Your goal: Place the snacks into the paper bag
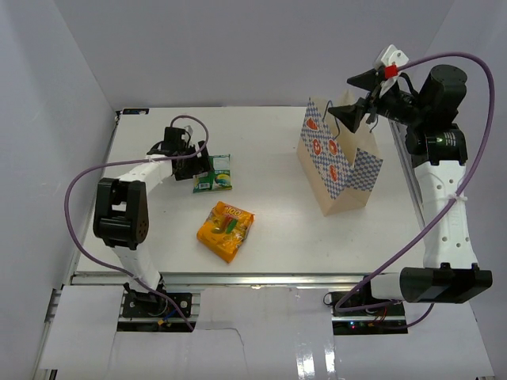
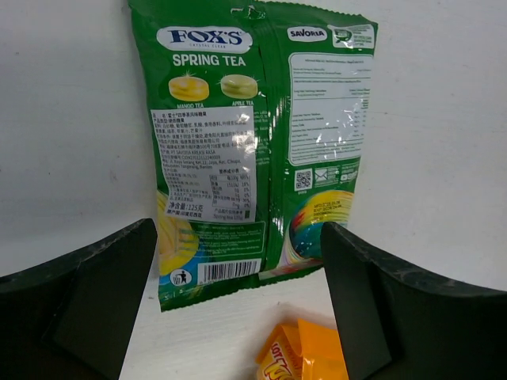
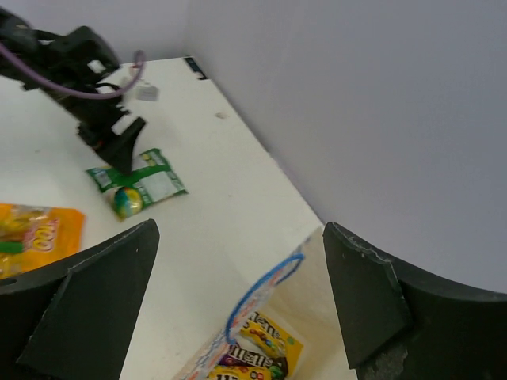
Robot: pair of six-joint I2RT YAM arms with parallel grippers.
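Observation:
My left gripper has its open fingers on either side of the green-white pouch's near barcode end (image 1: 208,186) (image 2: 226,265) already, so it will next lower onto that end and close there.
The paper bag (image 1: 338,165) stands upright at the back right, with checker sides and blue cord handles (image 3: 258,292). Inside it I see a yellow and dark brown snack pouch (image 3: 252,363). The green-white pouch (image 1: 213,175) lies flat at the back left and fills the left wrist view (image 2: 253,134). The orange-yellow pouch (image 1: 226,229) lies in front of it; a corner of it shows in the left wrist view (image 2: 307,355). My left gripper (image 1: 204,162) is open and empty just over the green pouch's edge. My right gripper (image 1: 352,96) is open and empty above the bag's mouth.
White walls close the table at the back and on both sides. The left arm (image 3: 87,79) reaches over the table's left side. The purple cables (image 1: 79,186) loop beside both arms. The table's near edge (image 1: 261,277) is a metal rail.

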